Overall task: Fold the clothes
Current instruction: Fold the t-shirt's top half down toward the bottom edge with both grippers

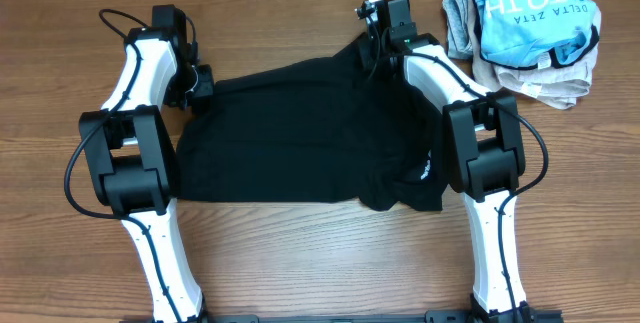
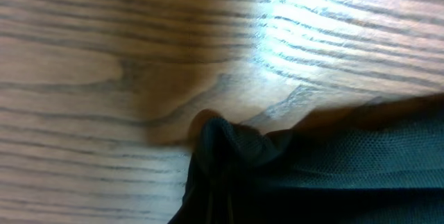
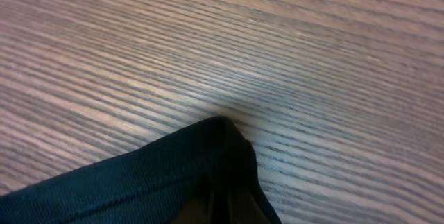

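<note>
Both far corners of the shirt are pinched while its near part lies spread, so next my left gripper should lift, then come back and down onto the shirt's body.
The clothes, a black T-shirt, lie spread across the middle of the wooden table. My left gripper sits at its far left corner. In the left wrist view a bunched fold of the black fabric rises from the table and fills my left gripper, which is shut on it. My right gripper is at the shirt's far right corner. In the right wrist view a hemmed corner of the shirt is pinched in my right gripper. Fabric hides the fingers in both wrist views.
A pile of other garments lies at the back right: a light blue shirt with lettering on top of grey and beige pieces. Bare wooden table shows in front of the shirt, between the two arm bases.
</note>
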Motion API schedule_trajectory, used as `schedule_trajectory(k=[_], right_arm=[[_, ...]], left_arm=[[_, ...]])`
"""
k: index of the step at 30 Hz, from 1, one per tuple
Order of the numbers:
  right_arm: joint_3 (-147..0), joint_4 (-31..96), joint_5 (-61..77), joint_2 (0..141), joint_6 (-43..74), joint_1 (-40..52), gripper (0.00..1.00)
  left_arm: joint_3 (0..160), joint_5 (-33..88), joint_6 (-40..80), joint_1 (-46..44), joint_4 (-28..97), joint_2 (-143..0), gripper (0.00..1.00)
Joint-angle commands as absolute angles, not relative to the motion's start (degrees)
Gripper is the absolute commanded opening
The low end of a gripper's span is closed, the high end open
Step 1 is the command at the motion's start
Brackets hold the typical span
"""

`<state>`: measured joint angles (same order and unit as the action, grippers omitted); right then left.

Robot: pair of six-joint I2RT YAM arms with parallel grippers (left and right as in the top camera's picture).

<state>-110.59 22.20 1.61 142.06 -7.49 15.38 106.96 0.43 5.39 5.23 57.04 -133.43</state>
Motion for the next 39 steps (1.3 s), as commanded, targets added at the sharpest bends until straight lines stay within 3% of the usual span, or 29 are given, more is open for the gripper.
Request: schedule_trajectory(k=[1,16,30,39], right_arm=[[-111.8,22.8,-1.9,136.3,-7.3,14.6,0.04],[-113.5,44.0,-1.8,117.8,-7.3,11.5,0.04],[-111.2,76.9,9.3,111.0,0.9,10.8,0.04],[-98.0,75.4,8.2,110.9,11.6,10.7,0.04]], left_arm=[[109.4,-3.6,3.8,6.3,58.2,-134.5,0.04],[129.6,-3.6,3.8,7.9,71.9,-134.5,0.04],[131.4,-3.6,3.8,7.9,83.6,-134.5,0.04],[127.2,-3.4,3.9,7.8,87.8,-134.5,0.04]])
